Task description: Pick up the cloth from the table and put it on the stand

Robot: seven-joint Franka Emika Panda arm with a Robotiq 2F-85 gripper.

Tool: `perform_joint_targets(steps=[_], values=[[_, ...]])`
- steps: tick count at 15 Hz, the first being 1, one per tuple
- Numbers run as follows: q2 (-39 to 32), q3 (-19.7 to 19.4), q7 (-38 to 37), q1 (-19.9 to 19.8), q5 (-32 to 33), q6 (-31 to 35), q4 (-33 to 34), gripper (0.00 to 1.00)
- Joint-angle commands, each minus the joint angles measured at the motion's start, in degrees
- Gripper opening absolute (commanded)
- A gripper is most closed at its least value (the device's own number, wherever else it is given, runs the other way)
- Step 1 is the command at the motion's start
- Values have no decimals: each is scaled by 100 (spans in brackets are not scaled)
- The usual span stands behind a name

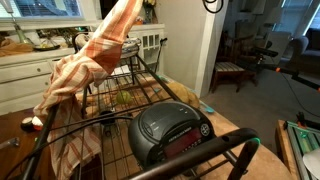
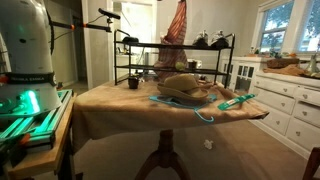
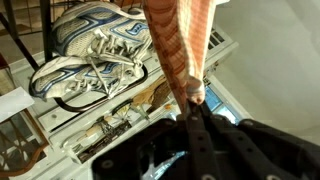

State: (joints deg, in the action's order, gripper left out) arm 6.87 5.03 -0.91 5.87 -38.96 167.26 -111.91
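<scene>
The cloth's lower folds already drape the stand, so my gripper should next go down and back past the stand's top bar by the hat and release the upper end.
The cloth (image 1: 95, 55), orange and cream plaid, hangs in a long twisted strip from above. Its lower folds drape over the top bars of the black wire stand (image 1: 140, 75) and fall down the stand's side. In the far exterior view the cloth (image 2: 178, 25) rises straight up from the stand (image 2: 140, 62), which sits on the tan table (image 2: 110, 100). In the wrist view my gripper (image 3: 193, 108) is shut on the upper end of the cloth (image 3: 180, 40). The gripper lies above the top edge of both exterior views.
A black clock radio (image 1: 170, 135) stands on the top shelf of the stand. Grey-white sneakers (image 3: 95, 50) lie below the gripper. White cabinets (image 2: 285, 95) line the wall. Teal items (image 2: 235, 100) rest near the table's edge.
</scene>
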Motion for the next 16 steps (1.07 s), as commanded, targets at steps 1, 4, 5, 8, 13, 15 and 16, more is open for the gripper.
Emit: perform_joint_targets(steps=[1, 4, 5, 8, 13, 15, 16], values=[[642, -70, -148, -137, 74, -88, -829, 1], [930, -82, -397, -401, 234, -31, -1351, 1], [1013, -206, -605, -379, 396, 10, -1499, 1], [1262, -288, -1161, -683, 776, 10, -1897, 1], [1573, -116, -1957, -1382, 1334, -143, -2342, 1], [1636, -7, -2256, -1711, 1535, -295, -2491, 1], [1644, 43, -2387, -1847, 1628, -411, -2551, 1]])
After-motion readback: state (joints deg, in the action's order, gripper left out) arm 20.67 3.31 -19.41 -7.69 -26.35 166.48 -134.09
